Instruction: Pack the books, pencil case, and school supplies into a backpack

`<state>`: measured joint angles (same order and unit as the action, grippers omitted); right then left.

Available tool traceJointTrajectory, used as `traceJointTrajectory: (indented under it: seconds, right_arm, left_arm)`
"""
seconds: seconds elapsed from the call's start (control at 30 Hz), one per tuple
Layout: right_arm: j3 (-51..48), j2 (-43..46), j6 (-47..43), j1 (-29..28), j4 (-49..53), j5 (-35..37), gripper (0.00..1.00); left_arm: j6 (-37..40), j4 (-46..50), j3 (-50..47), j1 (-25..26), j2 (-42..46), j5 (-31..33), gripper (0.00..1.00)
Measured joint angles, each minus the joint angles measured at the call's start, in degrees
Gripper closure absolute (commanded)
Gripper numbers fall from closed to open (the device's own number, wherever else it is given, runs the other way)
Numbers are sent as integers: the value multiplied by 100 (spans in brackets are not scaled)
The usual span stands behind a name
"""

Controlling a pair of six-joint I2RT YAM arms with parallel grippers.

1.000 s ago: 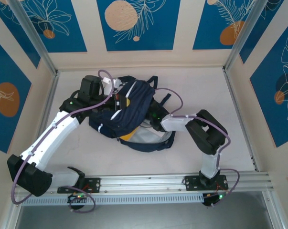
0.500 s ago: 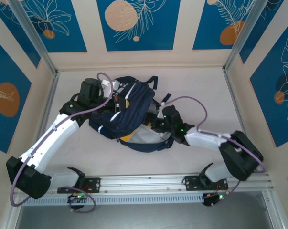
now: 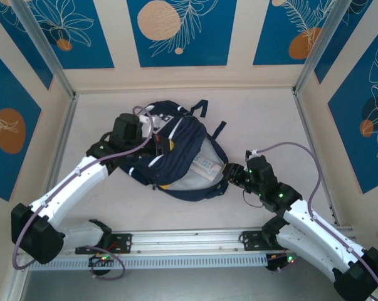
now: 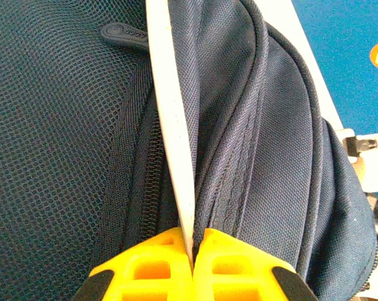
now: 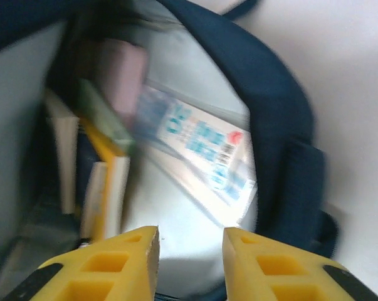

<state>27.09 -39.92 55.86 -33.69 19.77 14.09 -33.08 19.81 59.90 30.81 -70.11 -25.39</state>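
Observation:
My left gripper should next carry the white-striped edge of the flap across and down over the backpack's opening [image 3: 205,167] and release it, because the packet inside lies uncovered.
The navy backpack [image 3: 176,135] lies in the middle of the table with its mouth facing right. My left gripper [image 3: 156,143] is shut on the white-striped edge of the backpack's flap [image 4: 176,157] and holds it up. My right gripper [image 3: 229,173] hovers just outside the mouth, open, with nothing between its fingers [image 5: 190,251]. Inside, books [image 5: 110,182] stand on edge at the left, one orange-yellow. A pale green pad [image 5: 104,119] leans on them. The clear packet with blue print [image 5: 204,150] lies flat on the pale lining. A blurred pink item [image 5: 123,75] sits deeper in; I cannot tell whether it is the pencil case.
Dark straps [image 3: 204,106] trail from the backpack toward the back wall. The enclosure's walls and metal posts [image 3: 311,69] ring the table. Bare tabletop [image 3: 270,119] lies right of the backpack.
My right arm has drawn back out of the backpack toward the near right, and its jaws have narrowed. The flap now sits slightly nearer the front, and with the right arm out of the way, the packet inside shows.

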Motion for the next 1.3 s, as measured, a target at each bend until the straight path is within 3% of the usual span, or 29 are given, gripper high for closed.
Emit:
traceJointTrajectory:
  seconds: [0.2, 0.4, 0.63, 0.83, 0.97, 1.13, 1.3]
  right_arm:
    - [-177, -896, 284, 269, 422, 0, 64]
    - [-177, -1882, 345, 457, -52, -424, 66]
    - [125, -3128, 195, 909, -739, -992, 66]
    - [824, -3943, -46, 1318, -903, -1115, 57]
    - [885, -3635, -107, 1305, -778, -848, 53]
    - [708, -2452, -114, 1161, -466, -385, 49]
    - [345, -1401, -184, 1128, 74, -94, 50]
  left_arm:
    - [-140, -149, 0, 566, -610, 264, 100]
    - [-461, -175, 0, 1021, -1309, 540, 100]
    - [-931, -476, 7, 1139, -1709, 748, 100]
    - [-1257, -734, 407, 1132, -2358, 872, 100]
    - [-1469, -848, 804, 1097, -2800, 890, 100]
    - [-1797, -1095, 1237, 973, -3344, 787, 100]
    - [-1991, -1528, 1473, 898, -3648, 483, 76]
